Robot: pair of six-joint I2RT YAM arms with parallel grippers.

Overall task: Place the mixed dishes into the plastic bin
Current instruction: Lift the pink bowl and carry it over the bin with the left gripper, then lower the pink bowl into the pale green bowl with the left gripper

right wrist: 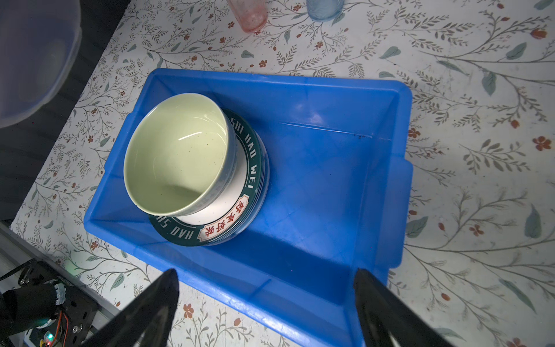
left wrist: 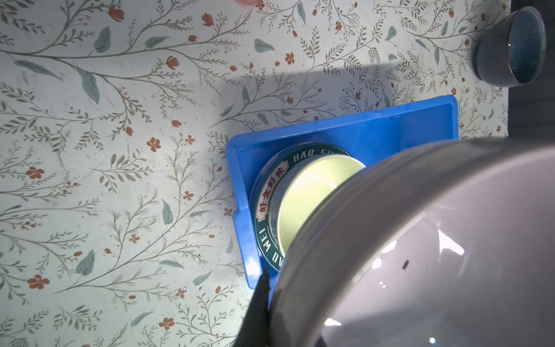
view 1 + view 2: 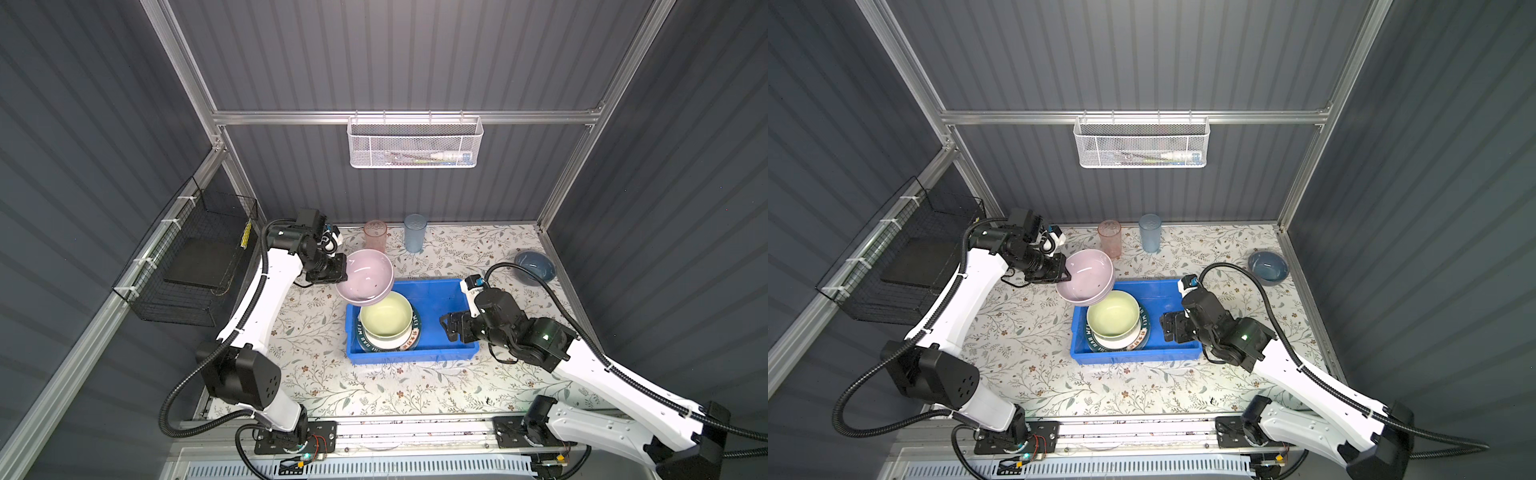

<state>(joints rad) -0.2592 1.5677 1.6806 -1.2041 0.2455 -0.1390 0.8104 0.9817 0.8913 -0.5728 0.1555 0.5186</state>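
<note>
The pale-green bowl is standing empty on top of the plates. My left gripper will next lower the lilac bowl into the pale-green bowl's opening (image 3: 387, 315) (image 2: 316, 199) and let go of the lilac bowl's rim there.
My left gripper (image 3: 343, 272) is shut on the rim of the lilac bowl (image 3: 365, 277), held tilted in the air above the back-left corner of the plastic bin (image 3: 415, 356). One finger (image 2: 260, 303) lies against the bowl's outside; the other is hidden. In the bin a pale-green bowl (image 3: 385, 319) stands on a stack of plates topped by the green lettered plate (image 1: 251, 163). My right gripper (image 3: 446, 328) hangs open and empty over the bin's right part. A pink tumbler (image 3: 375, 235), a blue tumbler (image 3: 414, 232) and a dark-blue bowl (image 3: 535, 266) stand on the table.
A white mesh basket (image 3: 413, 143) hangs on the back wall and a black wire basket (image 3: 195, 257) on the left wall. Aluminium posts frame the floral table (image 3: 324, 386). The right half of the bin (image 1: 330, 180) holds nothing.
</note>
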